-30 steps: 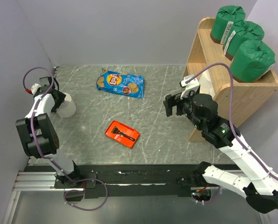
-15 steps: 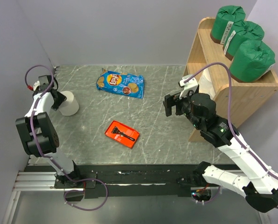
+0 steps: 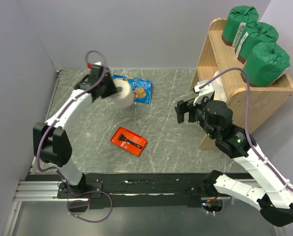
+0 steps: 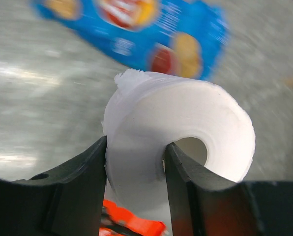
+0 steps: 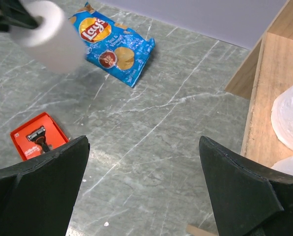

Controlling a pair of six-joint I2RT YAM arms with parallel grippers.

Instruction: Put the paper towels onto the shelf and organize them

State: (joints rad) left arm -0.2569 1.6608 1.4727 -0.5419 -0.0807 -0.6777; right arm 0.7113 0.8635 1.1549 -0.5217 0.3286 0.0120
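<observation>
The left gripper moves toward the shelf (image 3: pixel 220 51) and down next, to set the roll upright on the tabletop, since my right gripper hangs open near there.
My left gripper (image 3: pixel 117 90) is shut on a bare white paper towel roll (image 3: pixel 126 95), held in the air over the near edge of the chip bag. In the left wrist view one finger (image 4: pixel 183 172) sits inside the hollow core and the other outside the roll (image 4: pixel 186 113). Three green-wrapped rolls (image 3: pixel 258 38) stand in a row on top of the wooden shelf (image 3: pixel 220 51) at the right. Two white rolls (image 5: pixel 290 118) lie on its lower level. My right gripper (image 3: pixel 182 112) hangs open and holds nothing, just left of the shelf.
A blue chip bag (image 3: pixel 140 89) lies at the back middle of the grey table. A flat red tray (image 3: pixel 129 141) with a razor lies in the middle. Walls close in the left and back sides.
The left gripper closed on the white roll at the far left, lifted it and carried it right to the chip bag. The right arm has barely moved.
</observation>
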